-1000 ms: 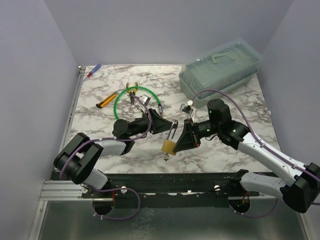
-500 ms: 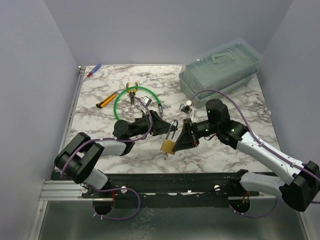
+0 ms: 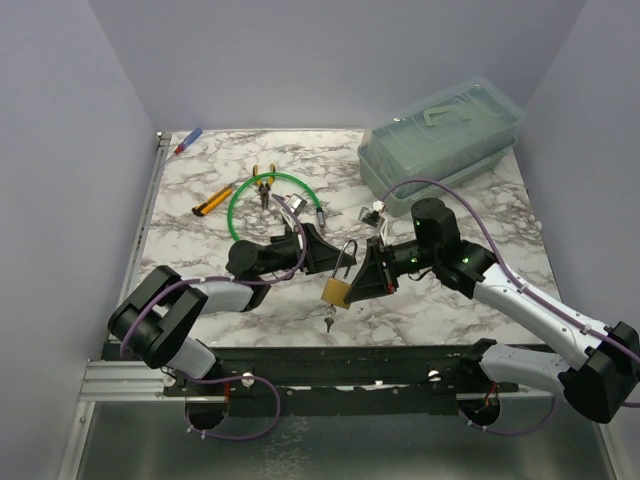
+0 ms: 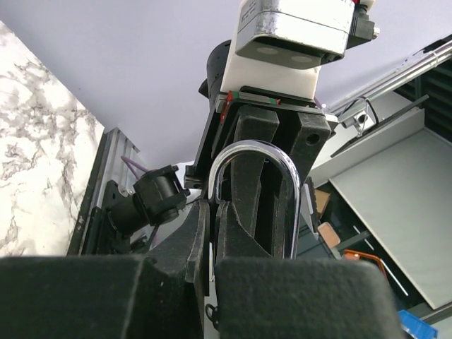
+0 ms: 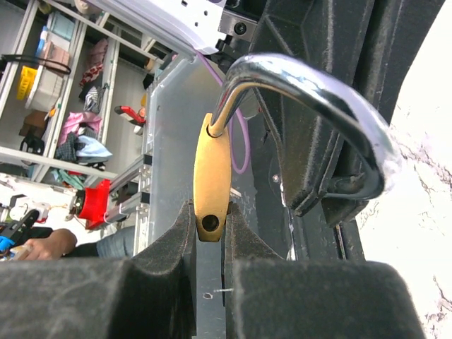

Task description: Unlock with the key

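Observation:
The silver shackle is already open, so I next need to lower my right gripper and tip it down to let go of the brass body on the bare marble below.
My right gripper is shut on the brass body of the small padlock and holds it above the marble table. The silver shackle has swung open, and its free end is out of the body. My left gripper faces it from the left, its jaws closed to a thin slit on one leg of the shackle. The tiny silver key shows just below the lock body. I cannot tell whether it still sits in the keyhole.
A green cable loop with yellow-handled pliers lies behind the left arm. An orange box cutter and a blue-red marker lie at the far left. A translucent lidded bin stands at the back right, with my right gripper's wrist camera near it.
My left gripper's jaws have closed at the shackle. The key now shows a little lower under the lock body. The right arm and the padlock have barely moved.

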Tool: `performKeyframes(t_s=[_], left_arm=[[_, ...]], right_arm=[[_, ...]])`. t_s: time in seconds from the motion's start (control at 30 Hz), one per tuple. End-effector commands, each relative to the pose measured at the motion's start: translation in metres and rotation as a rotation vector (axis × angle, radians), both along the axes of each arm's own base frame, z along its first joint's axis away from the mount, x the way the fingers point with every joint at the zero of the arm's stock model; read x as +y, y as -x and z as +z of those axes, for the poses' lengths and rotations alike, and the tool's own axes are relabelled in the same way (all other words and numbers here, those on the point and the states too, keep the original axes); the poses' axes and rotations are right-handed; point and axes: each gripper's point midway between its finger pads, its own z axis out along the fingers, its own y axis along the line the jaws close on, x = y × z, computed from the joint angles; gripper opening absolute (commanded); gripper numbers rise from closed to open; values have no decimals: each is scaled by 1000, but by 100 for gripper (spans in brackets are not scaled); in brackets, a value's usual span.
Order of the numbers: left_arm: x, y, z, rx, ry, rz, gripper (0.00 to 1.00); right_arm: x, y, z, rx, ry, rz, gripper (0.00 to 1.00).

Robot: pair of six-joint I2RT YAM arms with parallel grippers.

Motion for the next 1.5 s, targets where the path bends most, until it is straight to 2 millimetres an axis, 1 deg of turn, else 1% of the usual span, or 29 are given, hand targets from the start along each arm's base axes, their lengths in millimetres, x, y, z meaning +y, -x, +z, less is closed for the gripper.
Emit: performKeyframes(t_s=[0.0,0.1,0.2,0.3,0.4,0.57,0.63,0.7,0.77,0.8,0.87,0.93,1.07,1.13,1.3,1.47], left_arm=[[0,6,14,-81,50,-12,0],[-1,0,7,-55,14,21,0],[-1,-8,0,-32,-38,77,0],[0,-21,-15,-4,-134,167,0],[6,-39,-35,35,-277,292,0],[30,-71,-72,128,-521,528,0],[43,-81,-90,172,-623,622,0],[55,-87,-105,210,-704,686,0],[62,-90,-116,228,-772,729,0],[69,-94,-123,237,-818,779,0],[77,-93,-137,254,-912,831,0],[81,-94,-145,254,-958,862,0],[81,-97,-161,265,-1016,879,0],[80,-97,-173,279,-1047,875,0],[79,-101,-189,294,-1098,878,0],[83,-105,-204,295,-1152,896,0]], right_arm=[[-1,0,12,-51,-27,-15,1],[-2,-2,10,-47,-8,-41,1],[-5,-5,3,-37,30,-88,0],[-6,-18,-7,-23,86,-181,1],[-7,-28,-18,6,144,-248,1],[-5,-44,-36,54,220,-324,1],[-5,-52,-46,74,264,-360,1],[-4,-58,-58,97,302,-386,1],[-3,-63,-71,128,336,-402,0],[-2,-65,-78,145,355,-414,0],[0,-68,-91,185,385,-425,1],[4,-69,-103,222,397,-424,1],[11,-73,-124,262,407,-413,1],[14,-76,-136,274,417,-412,1],[21,-86,-167,299,460,-413,1],[23,-97,-190,298,509,-439,0]])
